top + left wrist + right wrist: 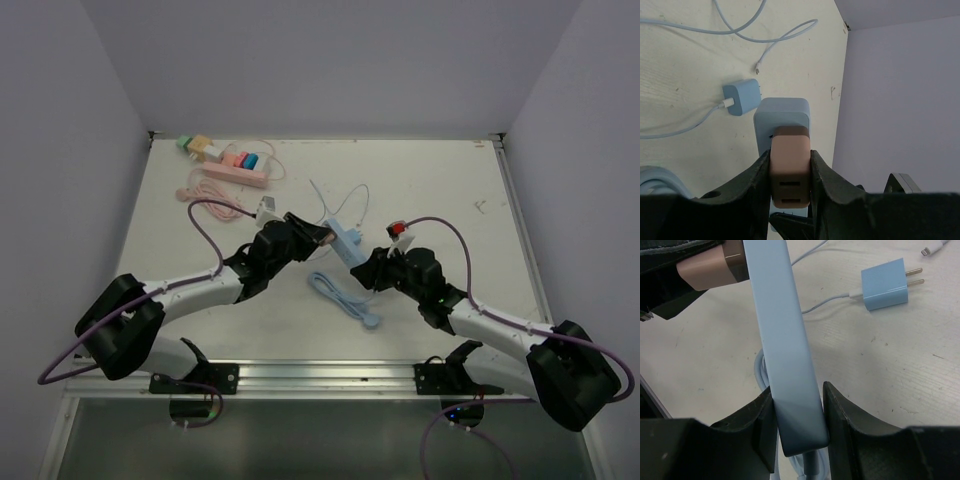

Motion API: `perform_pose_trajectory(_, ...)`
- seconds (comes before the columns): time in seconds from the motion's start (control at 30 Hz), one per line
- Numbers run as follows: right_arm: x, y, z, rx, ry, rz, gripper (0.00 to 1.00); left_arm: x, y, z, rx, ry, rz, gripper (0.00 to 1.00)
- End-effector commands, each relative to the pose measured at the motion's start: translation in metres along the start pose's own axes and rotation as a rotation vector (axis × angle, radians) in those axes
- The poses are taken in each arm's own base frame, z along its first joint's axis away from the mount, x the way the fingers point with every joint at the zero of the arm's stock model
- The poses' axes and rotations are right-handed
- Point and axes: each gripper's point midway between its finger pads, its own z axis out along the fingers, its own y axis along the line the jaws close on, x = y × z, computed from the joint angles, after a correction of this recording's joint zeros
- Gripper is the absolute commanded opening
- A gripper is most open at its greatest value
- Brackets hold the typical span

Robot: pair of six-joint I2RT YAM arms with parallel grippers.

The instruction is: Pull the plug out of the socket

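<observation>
Next, my right gripper takes the power strip outward and right in the top view, lowers it and lets go, since the tabletop there is bare.
A light blue power strip [343,240] is held tilted above the table; it also shows in the left wrist view [782,114] and the right wrist view [782,340]. A tan plug [789,170] sits in the strip's socket, also seen at the upper left of the right wrist view [707,271]. My left gripper [789,172] is shut on the tan plug, one finger on each side. My right gripper [797,417] is shut on the near end of the power strip, by its cable. In the top view the left gripper [312,232] and right gripper [368,266] meet at the strip.
A blue charger [741,96] with a white cable lies unplugged beside the strip, also in the right wrist view [885,285]. The strip's coiled blue cord [345,297] lies near the front. A pink power strip [235,172] with plugs and a pink cord sits at the back left.
</observation>
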Motion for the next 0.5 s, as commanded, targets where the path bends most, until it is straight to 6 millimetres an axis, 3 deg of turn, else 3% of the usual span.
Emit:
perform_pose_trajectory(0.0, -0.012, -0.085, -0.011, 0.411, -0.090, 0.090, 0.00, 0.003, -0.031, -0.021, 0.105, 0.027, 0.010, 0.00)
perform_pose_trajectory(0.2, -0.013, -0.087, -0.012, 0.422, -0.093, 0.088, 0.00, 0.056, -0.032, -0.014, 0.087, 0.144, 0.045, 0.00)
perform_pose_trajectory(0.47, -0.014, -0.092, -0.015, 0.443, -0.103, 0.095, 0.00, 0.017, -0.041, -0.028, 0.115, 0.058, 0.036, 0.00)
